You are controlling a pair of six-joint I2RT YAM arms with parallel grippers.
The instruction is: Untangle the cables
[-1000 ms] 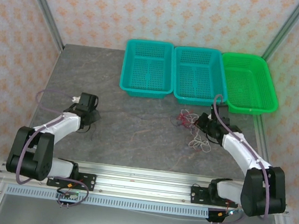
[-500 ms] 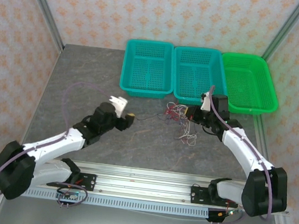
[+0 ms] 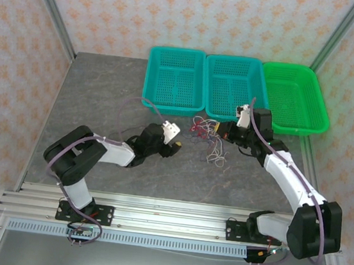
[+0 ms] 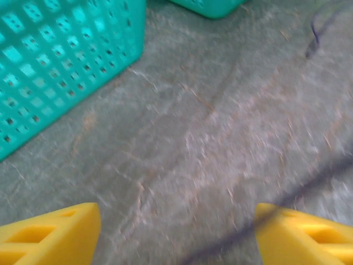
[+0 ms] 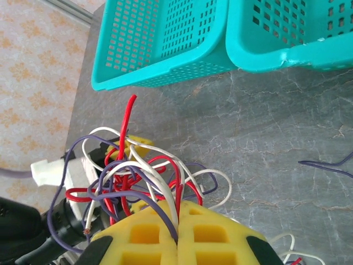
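Note:
I should next pull my right gripper away from the left gripper and down over the tabletop before the green basket to release, because the cables loop together.
The cables [image 3: 206, 131], thin red, white and dark wires, hang in one tangle in front of the teal baskets. My right gripper [image 3: 223, 133] is shut on them. In the right wrist view its yellow fingers [image 5: 177, 218] pinch a red, a white and a dark strand, with the tangle [image 5: 138, 171] looping just beyond. My left gripper [image 3: 175, 139] is just left of the tangle, jaws open. In the left wrist view its gripper [image 4: 176, 234] holds nothing, and a dark wire [image 4: 298, 190] hangs in the air across the right finger.
Two teal baskets [image 3: 175, 80] [image 3: 234, 88] and a green basket [image 3: 294, 98] stand in a row at the back. One teal basket wall [image 4: 60, 61] is close ahead of the left gripper. A loose dark strand [image 5: 325, 165] trails over the grey table.
The left arm swung from the table's left side to the middle, up to the tangle, and its jaws opened. The right gripper lifted the tangle toward the baskets.

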